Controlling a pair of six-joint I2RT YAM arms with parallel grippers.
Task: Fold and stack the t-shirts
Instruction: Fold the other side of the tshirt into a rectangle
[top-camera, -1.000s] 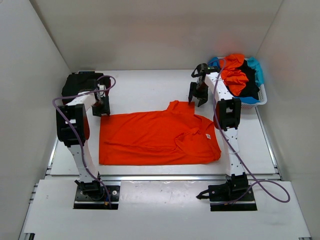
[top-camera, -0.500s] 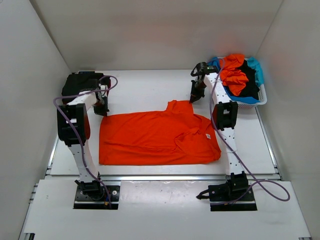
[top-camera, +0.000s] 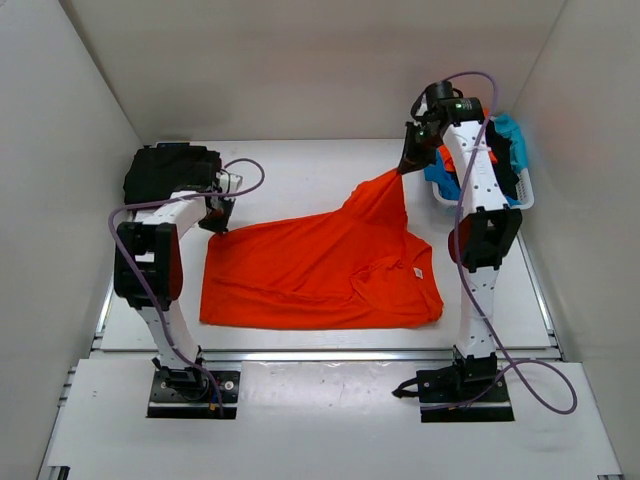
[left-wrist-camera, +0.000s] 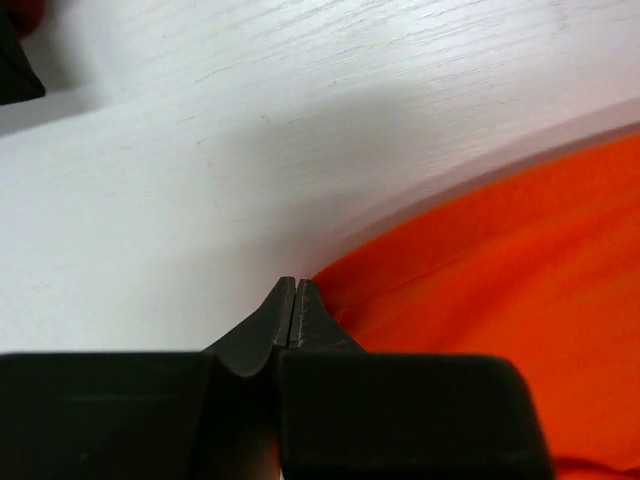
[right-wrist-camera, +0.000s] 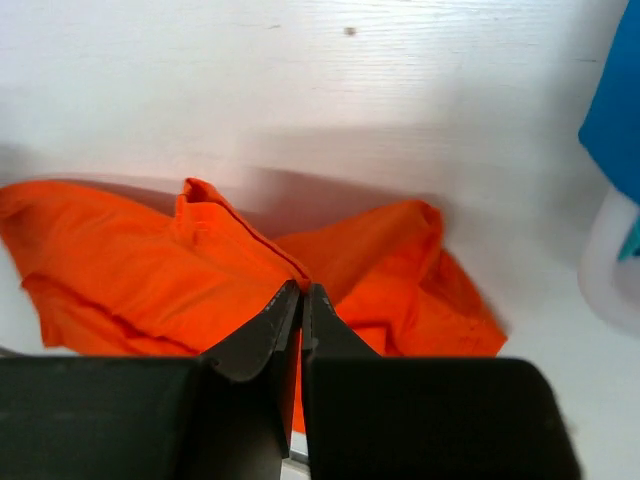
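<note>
My left gripper holds the shirt's corner and should next pull it back onto the shirt's short end (top-camera: 212, 263) and release it, as its far edge is still unfolded.
A bright orange t-shirt (top-camera: 320, 270) lies spread across the middle of the table. My right gripper (top-camera: 408, 166) is shut on its far right corner and holds it up, so the cloth rises in a peak. In the right wrist view the cloth (right-wrist-camera: 120, 270) hangs from the shut gripper (right-wrist-camera: 302, 288). My left gripper (top-camera: 213, 224) sits low at the shirt's far left corner. In the left wrist view its jaws (left-wrist-camera: 296, 283) are shut, with the orange edge (left-wrist-camera: 520, 270) meeting the tips. A folded black t-shirt (top-camera: 165, 165) rests at the back left.
A white lattice basket (top-camera: 500, 205) at the back right holds a light blue t-shirt (top-camera: 512, 130) and a black one (top-camera: 505, 170), close behind my right arm. White walls enclose the table on three sides. The basket's rim (right-wrist-camera: 610, 270) shows at the right wrist view's edge.
Both grippers went from open to shut at the shirt's far corners. The right arm then rose and moved back, lifting the right corner. The left gripper shifted slightly right and nearer.
</note>
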